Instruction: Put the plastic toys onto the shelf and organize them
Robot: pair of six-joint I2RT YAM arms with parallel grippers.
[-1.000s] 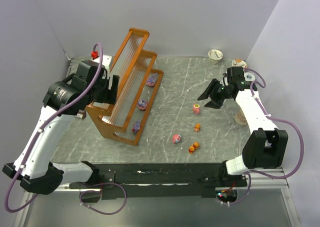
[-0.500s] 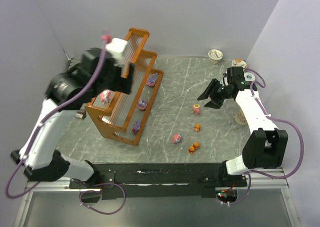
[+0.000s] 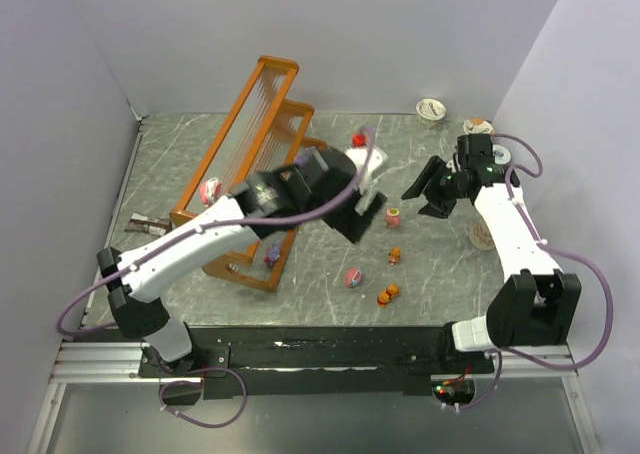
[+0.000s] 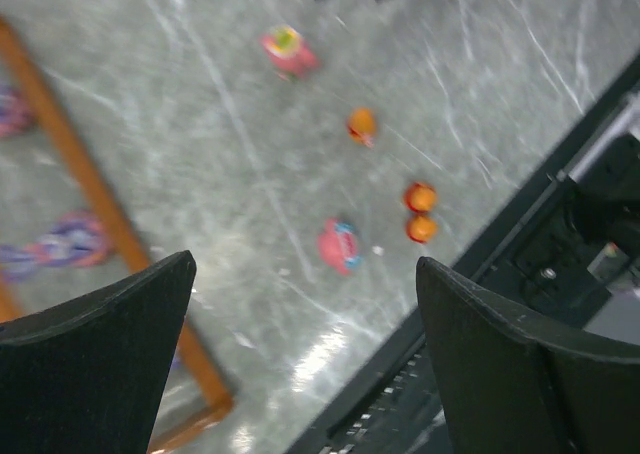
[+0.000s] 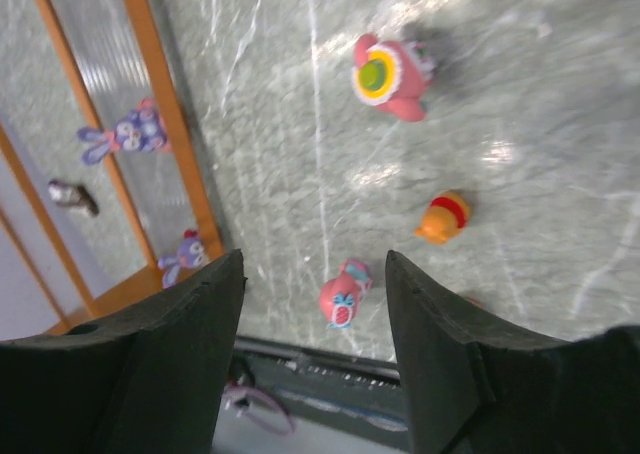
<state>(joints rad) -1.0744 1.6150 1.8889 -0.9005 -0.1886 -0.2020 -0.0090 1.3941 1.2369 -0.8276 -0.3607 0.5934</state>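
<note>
The second pink toy near the orange pair lies below, closer to the shelf's bar, so my left gripper will lower and draw back to it next.
The orange-brown shelf [image 3: 243,144] stands at the back left. A pink toy [image 3: 210,189] lies on one of its tiers and three purple toys [image 3: 271,255] on the lowest; my left arm hides other tiers. On the table lie a pink toy [image 3: 393,216], an orange toy [image 3: 394,255], a second pink toy [image 3: 352,277] and an orange pair [image 3: 388,295]. My left gripper [image 3: 366,214] is open and empty above the table, just left of the first pink toy. My right gripper [image 3: 428,192] is open and empty, right of that toy. The right wrist view shows three purple toys [image 5: 125,132] on the shelf.
Two foil-lidded cups [image 3: 431,108] [image 3: 478,127] stand at the back right. A beige bottle [image 3: 481,236] is partly hidden behind the right arm. A dark wrapper [image 3: 148,224] lies left of the shelf. The black rail [image 3: 330,349] runs along the near edge.
My left arm has swung from the shelf's upper left side across to the right, over the loose toys. A pink toy now lies on the shelf where the gripper was. The right arm barely moved.
</note>
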